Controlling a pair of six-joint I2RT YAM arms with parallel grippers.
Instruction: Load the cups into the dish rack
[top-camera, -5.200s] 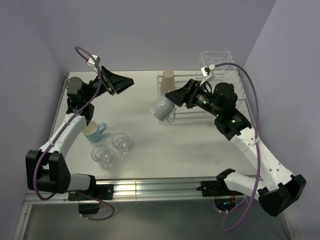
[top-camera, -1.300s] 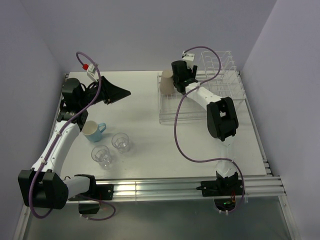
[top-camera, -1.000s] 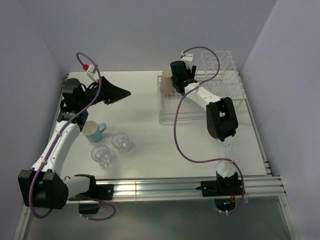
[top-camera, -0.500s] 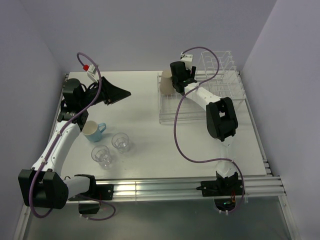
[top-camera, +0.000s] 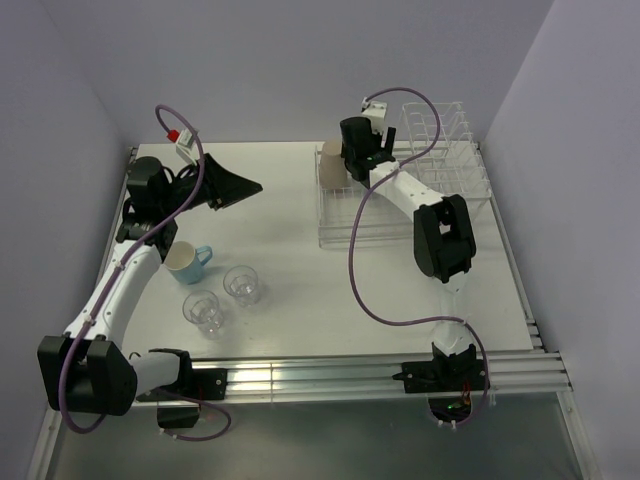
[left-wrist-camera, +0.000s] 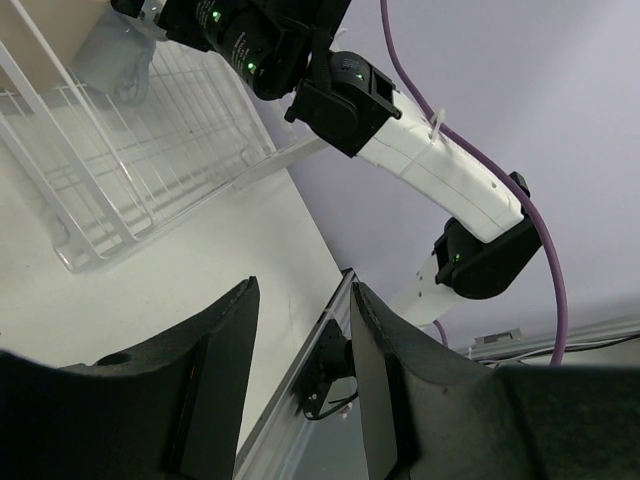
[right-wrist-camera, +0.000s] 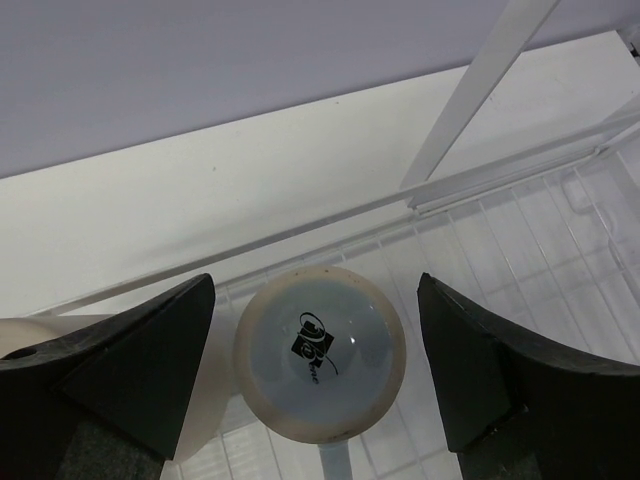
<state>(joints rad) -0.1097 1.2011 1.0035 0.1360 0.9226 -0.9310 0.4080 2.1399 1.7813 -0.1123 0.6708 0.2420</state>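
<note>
I need to move my open left gripper back and down astride the rim of the clear tumbler nearer the rack, as that tumbler still stands on the tabletop.
The white wire dish rack (top-camera: 400, 205) stands at the back right. A tan paper cup (top-camera: 331, 165) stands upside down in its far left corner. My right gripper (top-camera: 358, 158) hovers beside it and hides the small light blue cup from the top view. In the right wrist view that cup (right-wrist-camera: 320, 352) sits upside down on the rack grid (right-wrist-camera: 520, 250), between my open right gripper's (right-wrist-camera: 315, 300) fingers, untouched. The tan cup (right-wrist-camera: 218, 400) shows beside it. My left gripper (top-camera: 235, 185) is open and empty, raised at the back left. The light blue handled mug (top-camera: 185, 262) and two clear tumblers (top-camera: 241, 284) (top-camera: 203, 311) stand front left.
Tall upright dividers (top-camera: 435, 125) rise at the rack's far right end. The left wrist view shows the rack (left-wrist-camera: 130, 160), the blue cup (left-wrist-camera: 112, 55), the right arm (left-wrist-camera: 350, 100) and the open left gripper (left-wrist-camera: 300, 310). Purple walls close in at the back and sides.
Since 5.2 s ago my right arm carried the light blue cup to the rack's far left corner and let it go upside down. Over the last second my right gripper moved slightly.
</note>
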